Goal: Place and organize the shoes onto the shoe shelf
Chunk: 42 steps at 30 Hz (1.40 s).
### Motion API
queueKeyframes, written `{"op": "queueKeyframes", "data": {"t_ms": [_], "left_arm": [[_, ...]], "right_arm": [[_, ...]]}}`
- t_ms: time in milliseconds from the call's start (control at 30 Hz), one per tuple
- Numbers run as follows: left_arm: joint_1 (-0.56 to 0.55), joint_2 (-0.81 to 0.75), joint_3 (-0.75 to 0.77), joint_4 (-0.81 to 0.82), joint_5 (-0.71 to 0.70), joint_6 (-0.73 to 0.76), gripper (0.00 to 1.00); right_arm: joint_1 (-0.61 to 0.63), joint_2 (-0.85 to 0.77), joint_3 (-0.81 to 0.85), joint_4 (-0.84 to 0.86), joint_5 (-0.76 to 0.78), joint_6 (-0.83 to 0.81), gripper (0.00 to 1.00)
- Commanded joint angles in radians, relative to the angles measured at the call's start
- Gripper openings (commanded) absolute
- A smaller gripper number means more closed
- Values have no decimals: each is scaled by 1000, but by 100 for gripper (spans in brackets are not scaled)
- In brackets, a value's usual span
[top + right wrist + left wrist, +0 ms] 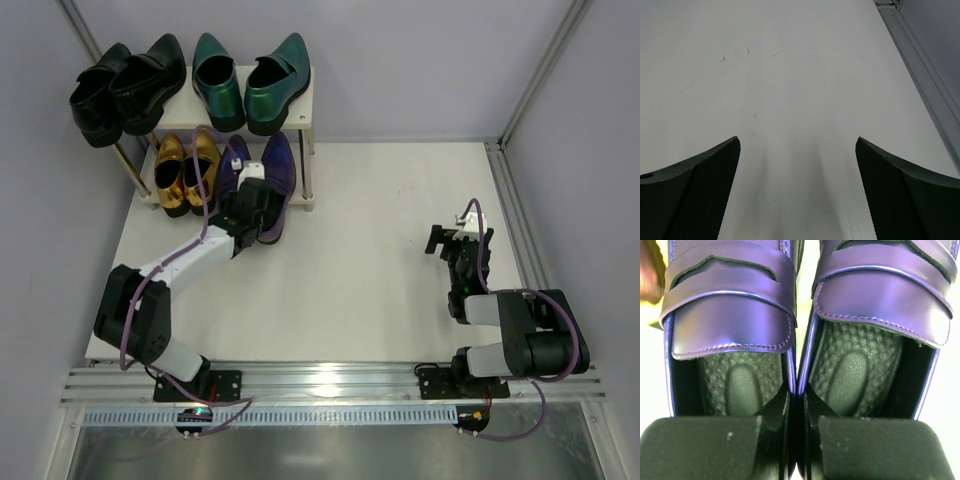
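Note:
My left gripper will move the purple shoes outward, farther in under the top board of the shoe shelf, because their heels still stick out past the near edge of the lower level.
The purple shoes [277,165] lie side by side at the right of the shoe shelf's lower tier, toes under the top board [306,104], heels sticking out toward me. My left gripper [258,218] is shut on them. In the left wrist view one finger sits inside each purple shoe [730,315], and the left gripper [800,407] pinches their two adjoining side walls together. Gold shoes [184,168] sit to their left. Black shoes [125,85] and green shoes [250,85] stand on the top tier. My right gripper [452,240] hovers open over bare table [797,165].
A metal frame rail [515,220] runs along the table's right edge and shows in the right wrist view as the same rail [927,80]. Pale walls close in behind and left of the shelf. A slotted rail [330,380] lines the near edge.

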<state>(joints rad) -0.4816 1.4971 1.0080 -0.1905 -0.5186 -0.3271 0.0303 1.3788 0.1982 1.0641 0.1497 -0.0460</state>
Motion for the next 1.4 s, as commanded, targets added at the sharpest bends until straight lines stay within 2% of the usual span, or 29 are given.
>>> {"op": "queueKeyframes", "data": {"t_ms": [0, 300, 500, 733, 833, 867, 900, 967, 1200, 1300, 1367], "left_arm": [[44, 9, 156, 315, -11, 62, 0], [123, 167, 303, 391, 74, 112, 0], [140, 274, 388, 425, 117, 135, 0], [147, 330, 440, 434, 140, 132, 0], [147, 321, 417, 431, 134, 115, 44], [147, 307, 403, 447, 131, 106, 64], [147, 295, 370, 456, 121, 102, 70], [147, 264, 342, 470, 112, 94, 78], [146, 143, 238, 477, 83, 50, 89], [126, 73, 182, 465, 40, 52, 98], [97, 40, 141, 483, -35, 89, 100]], "right_arm": [[-3, -12, 9, 50, -9, 14, 97], [-3, -14, 9, 51, -9, 12, 97], [-3, -12, 9, 50, -9, 14, 97], [-3, -12, 9, 50, -10, 14, 97], [-3, -14, 9, 51, -9, 14, 97], [-3, -14, 9, 51, -9, 14, 97], [-3, -14, 9, 51, -9, 12, 97], [-3, -14, 7, 50, -7, 14, 97], [-3, -14, 9, 51, -9, 12, 97], [-3, -12, 7, 50, -9, 12, 97], [-3, -14, 7, 50, -10, 14, 97]]}}
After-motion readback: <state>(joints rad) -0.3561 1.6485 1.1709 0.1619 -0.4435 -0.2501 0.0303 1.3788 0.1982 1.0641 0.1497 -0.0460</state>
